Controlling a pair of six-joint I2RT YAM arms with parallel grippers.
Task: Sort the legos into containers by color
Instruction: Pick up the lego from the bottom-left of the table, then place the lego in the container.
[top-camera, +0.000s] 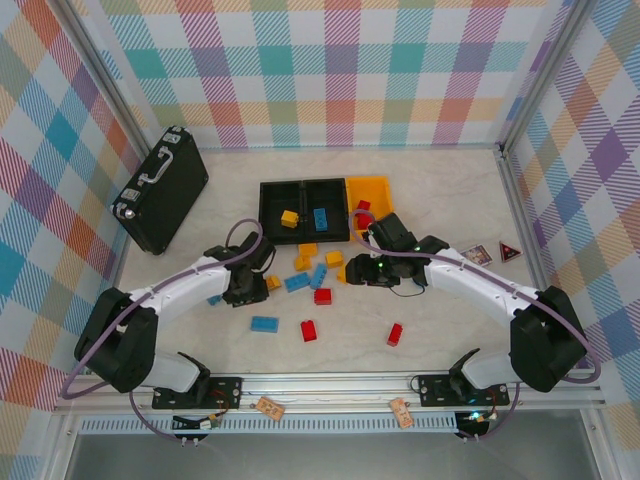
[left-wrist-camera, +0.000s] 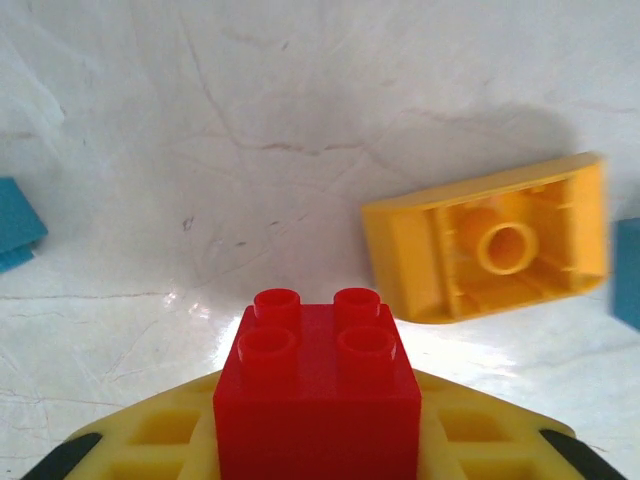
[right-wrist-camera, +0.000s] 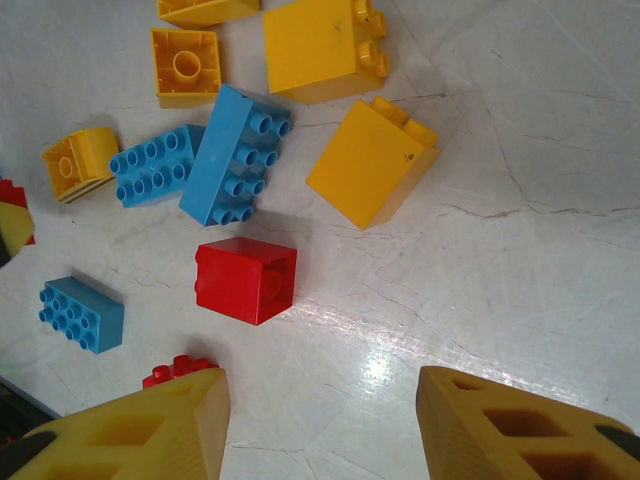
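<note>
The orange container (top-camera: 378, 190) holds red legos, so my left gripper should go up and outward past the pile, over it, and release the red lego.
My left gripper (left-wrist-camera: 316, 440) is shut on a red four-stud lego (left-wrist-camera: 316, 385), held just above the table between its yellow fingers; an upturned orange lego (left-wrist-camera: 495, 245) lies beyond it. My left gripper (top-camera: 243, 288) hangs left of the loose pile. Over bare table, my right gripper (right-wrist-camera: 320, 425) stands open, a red lego (right-wrist-camera: 245, 280) ahead of it with blue (right-wrist-camera: 232, 155) and yellow (right-wrist-camera: 372, 162) legos farther on. Two black containers (top-camera: 268, 192) (top-camera: 337, 190) hold a yellow lego (top-camera: 289, 218) and a blue lego (top-camera: 319, 217). The orange container (top-camera: 378, 190) holds red legos (top-camera: 363, 207).
A black briefcase (top-camera: 160, 188) lies at the far left. Two small cards (top-camera: 477, 255) (top-camera: 511, 250) sit at the right. Loose legos near the front: blue (top-camera: 265, 324), red (top-camera: 309, 330), red (top-camera: 394, 334). Metal rails edge the table.
</note>
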